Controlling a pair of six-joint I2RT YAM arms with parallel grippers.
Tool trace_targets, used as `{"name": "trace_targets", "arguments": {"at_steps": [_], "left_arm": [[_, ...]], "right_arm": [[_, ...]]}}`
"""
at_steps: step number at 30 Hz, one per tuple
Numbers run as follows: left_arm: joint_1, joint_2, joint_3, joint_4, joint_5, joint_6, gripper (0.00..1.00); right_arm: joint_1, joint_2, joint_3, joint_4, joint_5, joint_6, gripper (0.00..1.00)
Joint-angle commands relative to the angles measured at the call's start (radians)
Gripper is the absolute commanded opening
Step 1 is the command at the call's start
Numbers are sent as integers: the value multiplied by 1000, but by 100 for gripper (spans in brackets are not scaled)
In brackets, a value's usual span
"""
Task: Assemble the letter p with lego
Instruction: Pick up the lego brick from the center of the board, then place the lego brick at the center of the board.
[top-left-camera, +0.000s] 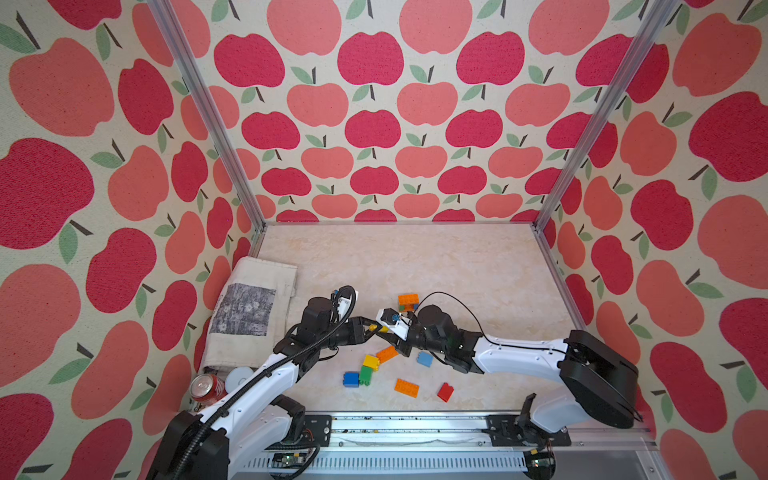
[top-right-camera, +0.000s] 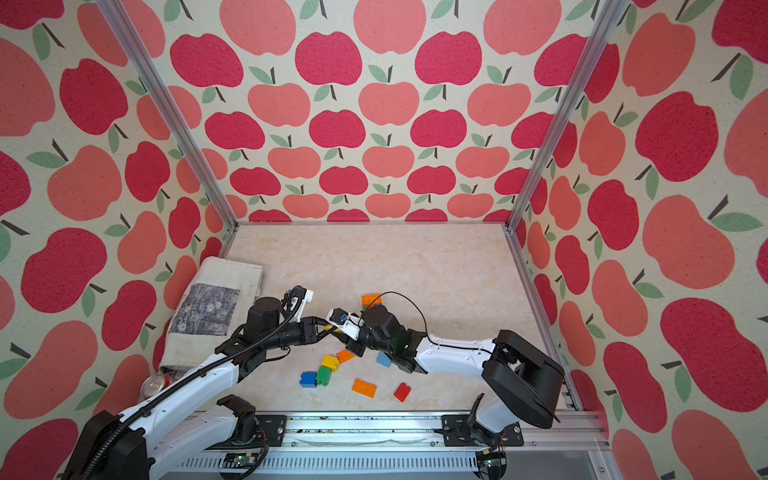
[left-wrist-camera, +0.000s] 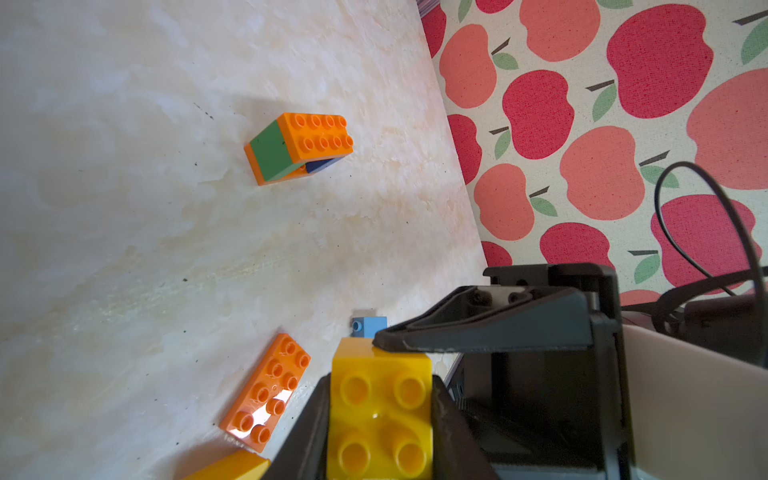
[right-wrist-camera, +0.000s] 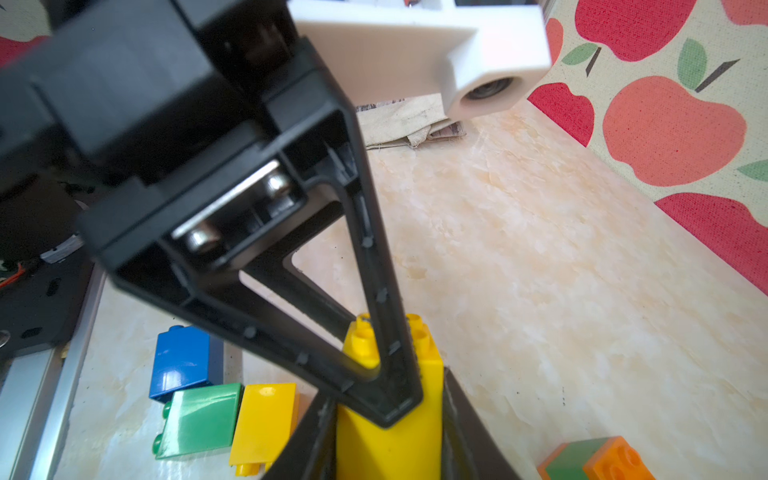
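Observation:
I should next carry the yellow brick outward with my left gripper, then lower it to release it off the green end of the stack, where the tabletop is bare.
Both grippers meet above the middle of the table on one yellow lego brick (top-left-camera: 379, 328). In the left wrist view my left gripper (left-wrist-camera: 380, 382) is shut on this yellow brick (left-wrist-camera: 380, 415), studs facing the camera. In the right wrist view my right gripper (right-wrist-camera: 388, 399) has the same brick (right-wrist-camera: 390, 449) between its jaws, with a left finger (right-wrist-camera: 374, 291) crossing in front. An orange, green and blue stack (top-left-camera: 408, 302) stands behind. Loose on the table lie orange flats (top-left-camera: 387, 354) (top-left-camera: 407, 387), yellow (top-left-camera: 370, 361), green (top-left-camera: 366, 374), blue (top-left-camera: 351, 379), light blue (top-left-camera: 424, 359) and red (top-left-camera: 445, 392) bricks.
A folded printed cloth (top-left-camera: 253, 307) lies at the left wall, with a soda can (top-left-camera: 206, 386) and a white round object (top-left-camera: 239, 376) at its near end. A metal rail (top-left-camera: 415, 428) runs along the front edge. Apple-patterned walls close in three sides.

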Motion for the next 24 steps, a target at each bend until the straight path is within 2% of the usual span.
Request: {"name": "trace_targets", "arguments": {"at_steps": [1, 5, 8, 12, 20, 24], "left_arm": [[10, -4, 73, -103, -88, 37, 13], [49, 32, 154, -306, -304, 84, 13], [78, 127, 234, -415, -423, 102, 13], [71, 288, 348, -490, -569, 145, 13], [5, 572, 572, -599, -744, 182, 13], [-14, 657, 616, -594, -761, 172, 13]], "right_arm": [[16, -41, -27, 18, 41, -3, 47], [6, -116, -54, -77, 138, 22, 61], [-22, -171, -54, -209, 168, 81, 62], [-74, -222, -59, -372, 159, 189, 62], [-96, -307, -147, -421, 170, 285, 62], [-106, -303, -145, -475, 192, 322, 62]]}}
